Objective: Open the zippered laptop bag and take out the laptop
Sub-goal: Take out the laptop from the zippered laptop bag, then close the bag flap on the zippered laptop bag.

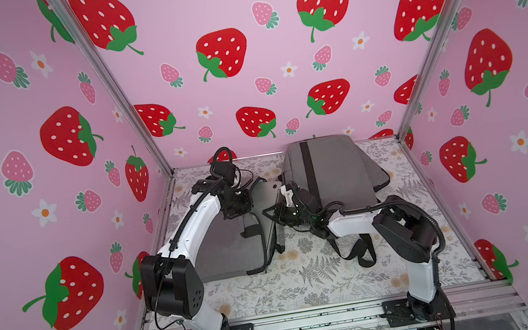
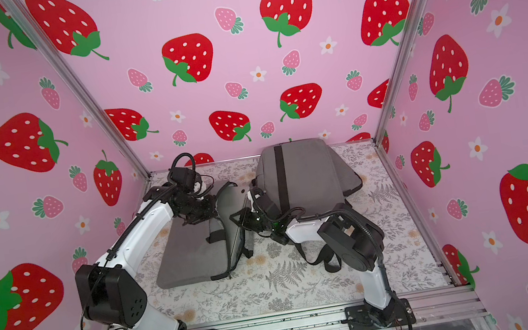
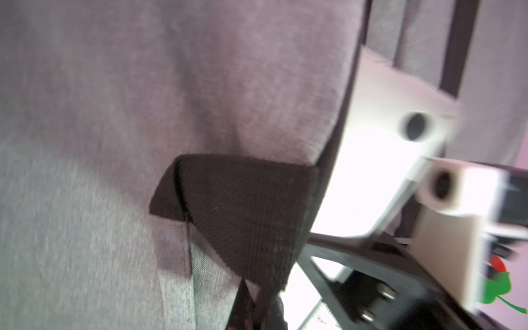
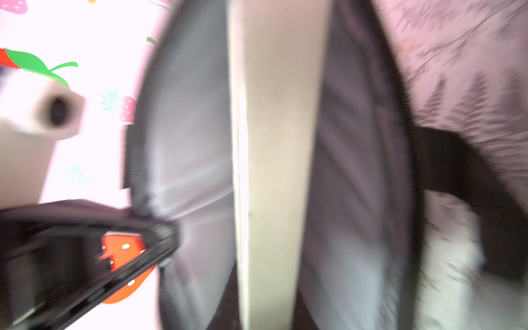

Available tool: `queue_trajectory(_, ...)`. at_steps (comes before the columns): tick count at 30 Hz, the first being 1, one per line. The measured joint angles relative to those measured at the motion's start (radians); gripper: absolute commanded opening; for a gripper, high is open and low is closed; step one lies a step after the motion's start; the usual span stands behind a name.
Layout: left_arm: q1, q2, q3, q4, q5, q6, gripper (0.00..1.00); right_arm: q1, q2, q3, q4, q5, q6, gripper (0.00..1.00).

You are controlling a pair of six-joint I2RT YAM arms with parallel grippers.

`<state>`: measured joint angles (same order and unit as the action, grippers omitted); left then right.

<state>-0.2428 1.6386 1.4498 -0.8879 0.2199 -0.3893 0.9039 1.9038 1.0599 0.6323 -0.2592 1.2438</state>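
The black trim needs to be lowered by the left gripper toward the bag's opening [image 1: 262, 202] next and released there, because the opening is just below the gripper.
The grey laptop bag [image 1: 225, 249] [image 2: 191, 255] lies left of centre on the table with its mouth open. In both top views my left gripper [image 1: 244, 206] [image 2: 211, 211] sits at the bag's raised upper side. In the left wrist view the left gripper [image 3: 257, 314] is shut on black trim [image 3: 243, 214] of the bag. The silver laptop [image 1: 268, 191] [image 2: 235, 196] stands partly out of the opening. My right gripper [image 1: 282, 202] [image 2: 251, 206] is at the laptop's edge. In the right wrist view the laptop's edge [image 4: 274, 143] runs down into the right gripper [image 4: 265, 320], which is shut on it.
A grey backpack [image 1: 334, 169] [image 2: 306, 173] lies at the back right, its black straps [image 1: 357, 251] trailing under my right arm. Pink strawberry walls close in the sides and back. The floral tabletop [image 1: 308, 283] stretches toward the front rail.
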Motion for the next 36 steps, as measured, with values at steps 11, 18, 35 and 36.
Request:
queue_trajectory(11, 0.010, 0.126, 0.033, -0.009, -0.068, 0.080, 0.00, -0.140, -0.238, -0.168, -0.129, -0.068, -0.112, 0.00)
queue_trajectory(18, 0.009, 0.167, 0.042, -0.014, -0.096, 0.119, 0.02, -0.226, -0.336, -0.202, -0.205, -0.135, -0.181, 0.00)
queue_trajectory(35, -0.068, 0.255, 0.096, -0.039, -0.144, 0.113, 0.45, -0.442, -0.587, -0.271, -0.487, -0.399, -0.309, 0.00)
queue_trajectory(36, -0.075, 0.252, 0.096, -0.042, -0.149, 0.104, 0.45, -0.452, -0.595, -0.275, -0.496, -0.410, -0.311, 0.00)
